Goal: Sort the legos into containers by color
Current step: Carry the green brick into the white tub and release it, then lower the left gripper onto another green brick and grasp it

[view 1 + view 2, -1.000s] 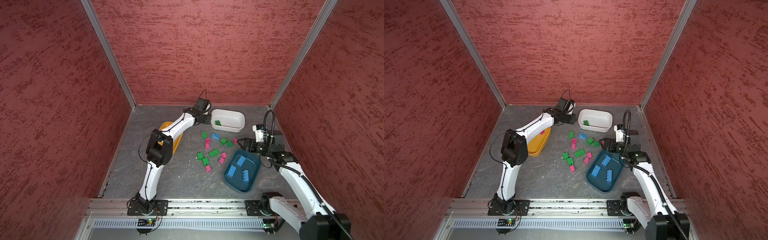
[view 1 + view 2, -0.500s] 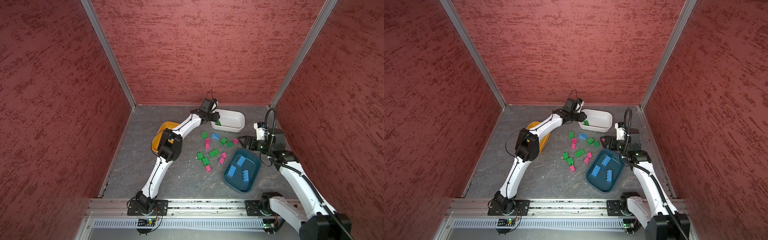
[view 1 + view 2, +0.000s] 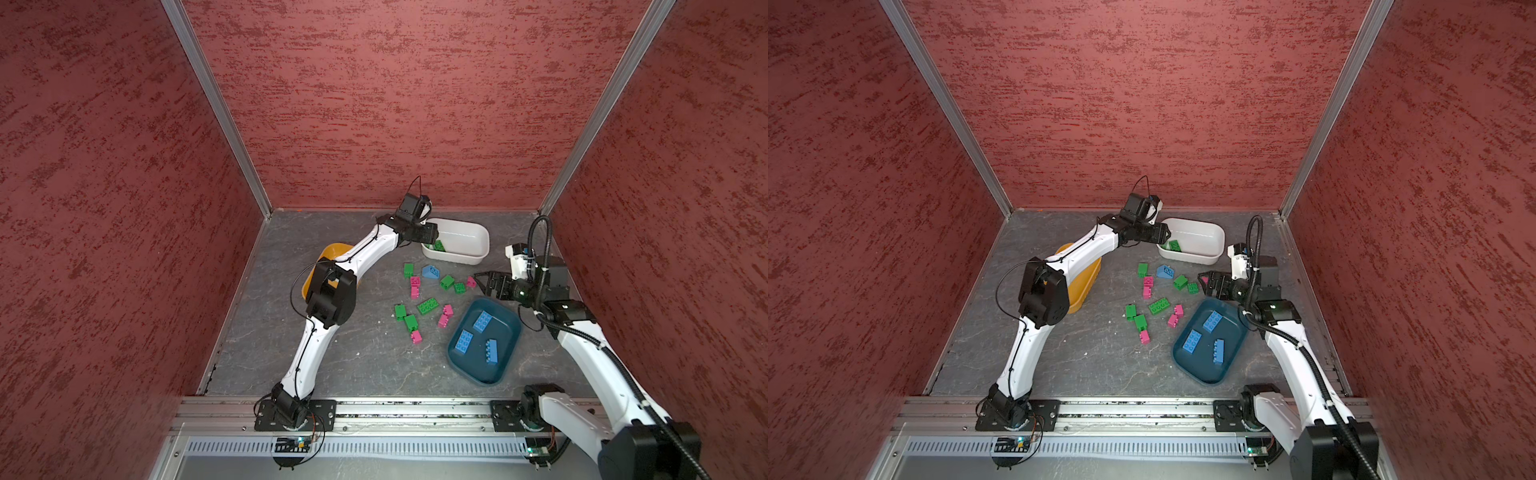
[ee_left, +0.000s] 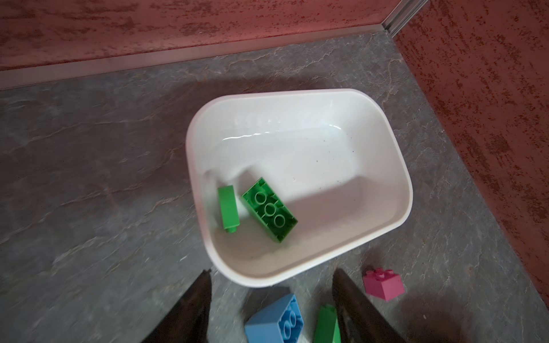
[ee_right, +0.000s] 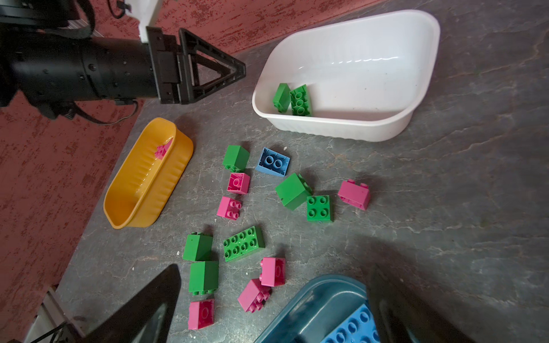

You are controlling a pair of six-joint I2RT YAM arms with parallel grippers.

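My left gripper will next move back and down onto the loose green lego [image 3: 409,269] between the blue sloped piece and yellow-orange bin [image 3: 332,251], because the white bin holds green legos.
My left gripper [image 4: 271,271] [image 3: 432,241] hangs open by the left end of the white bin [image 4: 312,163] [image 3: 469,241], nothing between its fingers. Two green legos [image 4: 269,209] [image 4: 228,208] lie in that bin. My right gripper [image 5: 274,270] [image 3: 478,276] stands open and empty above the far end of the teal bin [image 3: 507,328] [image 5: 320,300], which holds three blue legos [image 3: 482,321]. The yellow-orange bin [image 5: 142,190] [image 3: 332,251] holds a pink lego [image 5: 162,151]. Several green and pink legos and a blue sloped piece [image 5: 272,161] [image 3: 431,272] lie loose on the floor between the bins.
Red walls close in the grey floor on three sides. The left arm's elbow [image 3: 330,293] hangs over the yellow-orange bin. A green 2x4 [image 5: 243,243] lies mid-pile. A lone pink brick [image 5: 353,194] [image 4: 383,282] sits just ahead of the right gripper.
My left gripper shifted a little at the left end of the white bin and opened. A second green lego now lies in the white bin. The right gripper barely shifted.
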